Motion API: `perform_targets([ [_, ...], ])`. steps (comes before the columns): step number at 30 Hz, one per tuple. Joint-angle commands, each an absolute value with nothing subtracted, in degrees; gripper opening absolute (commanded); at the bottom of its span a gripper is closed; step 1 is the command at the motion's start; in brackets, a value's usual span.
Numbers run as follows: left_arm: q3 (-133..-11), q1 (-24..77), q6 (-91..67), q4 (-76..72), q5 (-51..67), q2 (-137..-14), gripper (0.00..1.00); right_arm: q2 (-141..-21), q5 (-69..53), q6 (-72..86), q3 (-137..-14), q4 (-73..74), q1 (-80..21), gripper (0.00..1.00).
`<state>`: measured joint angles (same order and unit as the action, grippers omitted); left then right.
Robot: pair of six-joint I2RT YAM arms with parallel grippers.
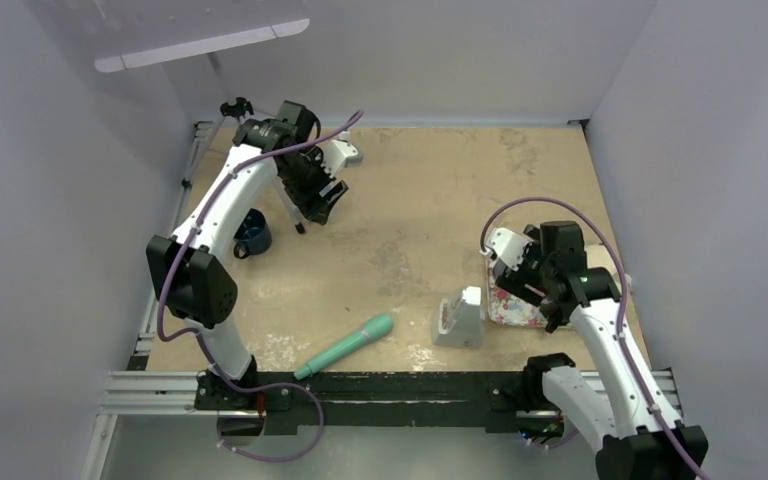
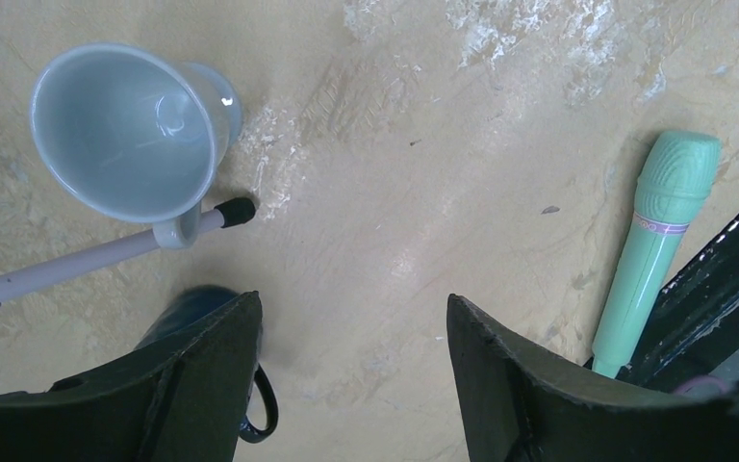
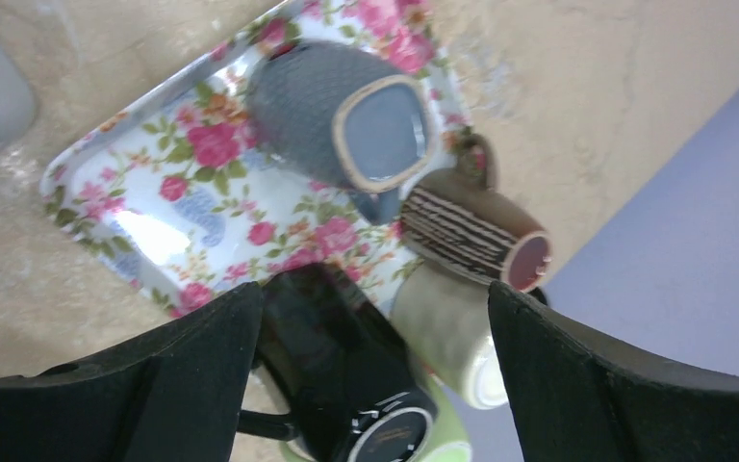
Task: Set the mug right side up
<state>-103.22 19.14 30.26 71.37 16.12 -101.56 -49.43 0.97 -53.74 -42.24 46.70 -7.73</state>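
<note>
The grey textured mug's handle (image 3: 377,206) sticks out toward the black mug. My right gripper should move outward and down to close around that handle.
My left gripper (image 1: 320,205) (image 2: 351,298) is open and empty above the table. A pale grey-blue mug (image 2: 130,130) (image 1: 345,152) stands beyond it, its opening toward the camera. A dark blue mug (image 1: 252,235) (image 2: 188,303) is mostly hidden behind the left finger; I cannot tell which way up it is. My right gripper (image 1: 535,305) (image 3: 375,289) is open over a floral tray (image 3: 154,192) of mugs. A black mug (image 3: 346,375) lies between the fingers, with its printed base facing the camera. A cream mug (image 3: 443,327), a brown striped mug (image 3: 467,226) and a grey textured mug (image 3: 337,111) lie beside it.
A white tripod leg with a black tip (image 2: 106,255) runs under the pale mug. A teal toy microphone (image 1: 345,347) (image 2: 659,245) lies near the front rail. A grey stand (image 1: 460,320) sits left of the tray. Walls enclose the table on three sides.
</note>
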Motion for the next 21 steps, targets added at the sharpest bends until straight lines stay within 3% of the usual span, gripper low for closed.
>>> perform_targets([
  [1,-102.9,18.8,31.7,70.8,17.1,-99.1,0.74,-48.7,-2.3,-59.7,-43.6,41.2,-6.0,0.88],
  [9,-101.4,18.8,32.0,70.7,16.2,-97.6,0.73,-53.5,-4.7,-65.2,-41.8,35.6,3.3,0.83],
  [14,-100.8,18.7,31.5,70.4,17.3,-97.3,0.73,-58.4,-9.5,-65.4,-42.4,31.8,4.6,0.74],
  [21,-99.7,18.6,31.7,70.0,16.5,-96.3,0.73,-63.2,-12.1,-64.1,-43.4,28.9,4.6,0.73],
])
